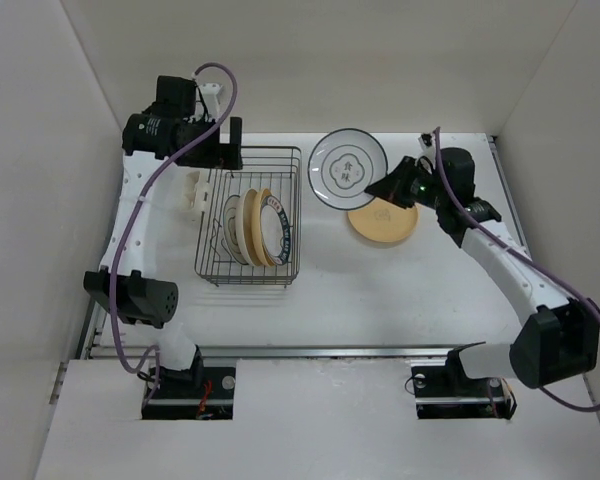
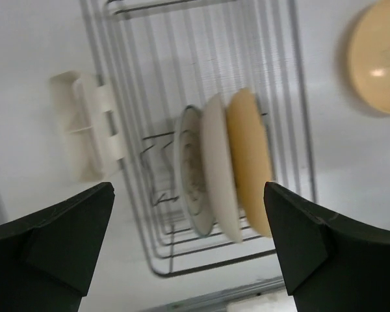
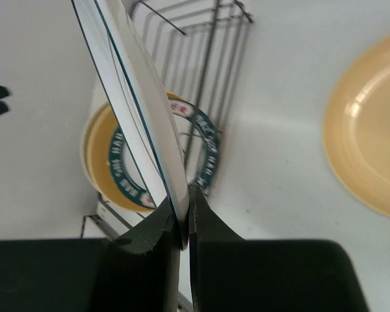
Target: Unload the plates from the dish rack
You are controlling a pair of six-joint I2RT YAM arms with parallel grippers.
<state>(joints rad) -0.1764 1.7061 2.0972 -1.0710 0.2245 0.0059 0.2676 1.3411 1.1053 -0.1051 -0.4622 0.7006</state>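
The right gripper needs to move back and down next to let go of the white plate's rim, since the bare tabletop beside the rack is below and back of that gripper.
The dish rack [image 1: 280, 165] stands left of centre, and several plates [image 1: 252, 228] stand upright in its near half. The left wrist view shows a ringed white plate [image 2: 190, 170], a plain white one [image 2: 218, 166] and a tan one [image 2: 250, 159]. My left gripper [image 1: 223, 155] hangs open and empty over the rack's far end, above the plates [image 2: 188, 247]. My right gripper [image 1: 380, 188] is shut on the rim of a white plate with a thin dark ring [image 1: 348, 167] and holds it above the table, right of the rack. That plate shows edge-on in the right wrist view [image 3: 140, 97], pinched in the gripper [image 3: 185, 227].
A tan plate [image 1: 383, 222] lies flat on the table under my right arm; it also shows in the right wrist view [image 3: 370, 130]. A teal-rimmed plate [image 3: 205, 149] stands in the rack [image 3: 201, 45]. A white plastic holder [image 1: 192, 190] hangs on the rack's left side. White walls enclose the table.
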